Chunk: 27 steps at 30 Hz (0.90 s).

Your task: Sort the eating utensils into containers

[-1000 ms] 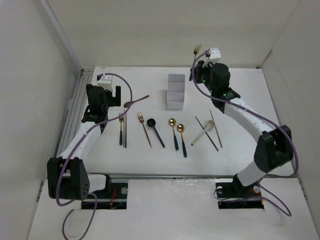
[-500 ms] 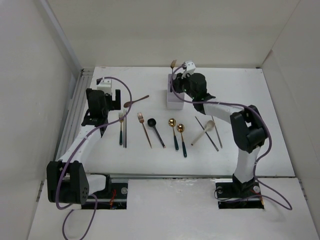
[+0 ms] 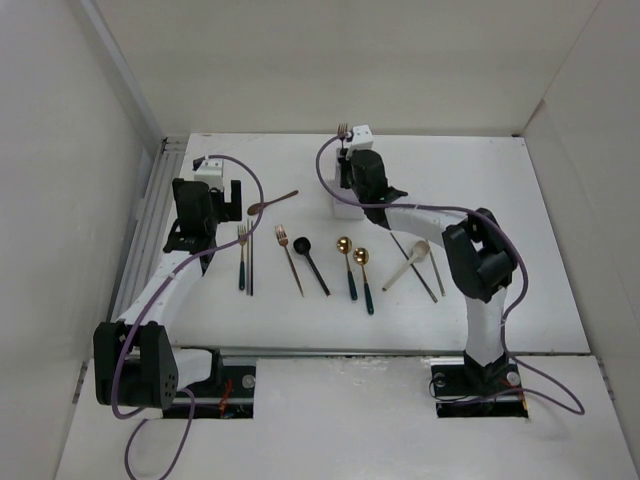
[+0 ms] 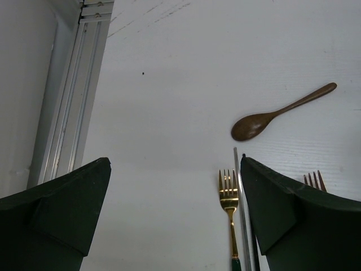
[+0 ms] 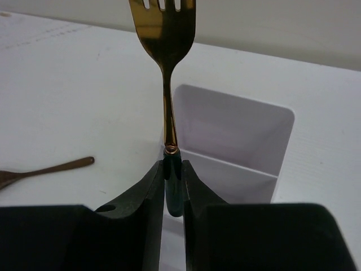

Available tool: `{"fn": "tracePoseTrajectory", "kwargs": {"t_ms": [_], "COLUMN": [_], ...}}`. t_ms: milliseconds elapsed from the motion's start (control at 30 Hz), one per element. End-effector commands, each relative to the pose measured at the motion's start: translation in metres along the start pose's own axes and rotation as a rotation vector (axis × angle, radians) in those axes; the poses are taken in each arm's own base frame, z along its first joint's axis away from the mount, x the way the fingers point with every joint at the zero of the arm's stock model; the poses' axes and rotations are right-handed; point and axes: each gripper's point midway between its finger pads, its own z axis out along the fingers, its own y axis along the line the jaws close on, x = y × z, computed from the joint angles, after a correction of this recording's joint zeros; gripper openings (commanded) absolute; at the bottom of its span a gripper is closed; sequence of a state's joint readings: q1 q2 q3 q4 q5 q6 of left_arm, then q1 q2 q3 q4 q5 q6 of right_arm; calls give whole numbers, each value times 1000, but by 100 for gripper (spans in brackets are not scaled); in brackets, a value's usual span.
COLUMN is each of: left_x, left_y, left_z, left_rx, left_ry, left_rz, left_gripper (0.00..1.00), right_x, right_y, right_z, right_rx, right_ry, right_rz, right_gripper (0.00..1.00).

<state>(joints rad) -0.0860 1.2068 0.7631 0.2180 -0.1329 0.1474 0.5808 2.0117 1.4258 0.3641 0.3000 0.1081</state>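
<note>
The box's middle section point(image 5: 228, 182) is below, and the loose end of the fork's dark handle points down. My right gripper should next lower the handle into that section and let go of it.
My right gripper point(image 3: 347, 160) is shut on the dark handle of a gold fork point(image 3: 343, 131), tines up, over the white three-compartment box point(image 3: 348, 209). In the right wrist view the gripper point(image 5: 173, 169) pinches the fork point(image 5: 167, 62) just above the box point(image 5: 242, 121). My left gripper point(image 3: 207, 205) is open and empty. In the left wrist view it point(image 4: 175, 169) hovers over a gold fork point(image 4: 229, 197) and two chopsticks point(image 4: 239, 192), with the brown wooden spoon point(image 4: 276, 114) beyond. On the table lie a copper fork point(image 3: 289, 258), a black spoon point(image 3: 311, 263) and two gold-bowled spoons point(image 3: 356, 272).
A pale spoon point(image 3: 407, 264) and two dark chopsticks point(image 3: 418, 262) lie right of the gold spoons. A metal rail point(image 3: 150, 215) runs along the table's left edge. White walls close in the left, back and right sides.
My right arm has swung left from the back right with the gold fork and now holds it over the white box. The left arm has not moved.
</note>
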Motion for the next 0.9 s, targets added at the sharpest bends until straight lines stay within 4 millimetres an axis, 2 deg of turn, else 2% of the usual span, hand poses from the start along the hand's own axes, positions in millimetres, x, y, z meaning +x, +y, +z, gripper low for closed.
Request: {"fn": "tracePoseTrajectory", "kwargs": {"t_ms": [0,133,233,333,400,500,600,700,800,833,867], "left_x": [-16,-11,-9,-12,-12,-7,-7,-7,-7,-7,-7], "left_y": [2,3,3,4,4,3,3,2,2,2,2], "left_z": [-5,-5,-5,-6,-6,-6,-6,-6,-6,-6,-6], "left_rx": [-10,-19,-19,-19,-19,-19,-19,-9,-9,-9,-10], "left_ry": [-59,-49,-49,-58,-58,-49,-49,-50,-50,-50,-49], "left_rz": [-24,-13,-13,-15,-15,-13,-13,-13,-13,-13,-4], "left_gripper": [100,100,100,100,100,100,100,100,100,100,100], "right_x": [-11,6,8,11,12,11,9,-2,-35,-64,-72], "right_y": [-10,-14,-13,-12,-11,-13,-9,-4,-3,-4,-6], "right_z": [-3,0,2,1,-1,-6,-13,-20,-38,-50,-59], "right_rx": [112,127,129,120,111,111,102,91,84,79,78], "right_ry": [-11,28,49,59,63,65,62,44,-17,-70,-85], "right_rz": [-44,-72,-81,-84,-85,-85,-86,-81,-80,-58,-52], "right_gripper": [0,0,1,20,38,48,52,53,57,58,66]}}
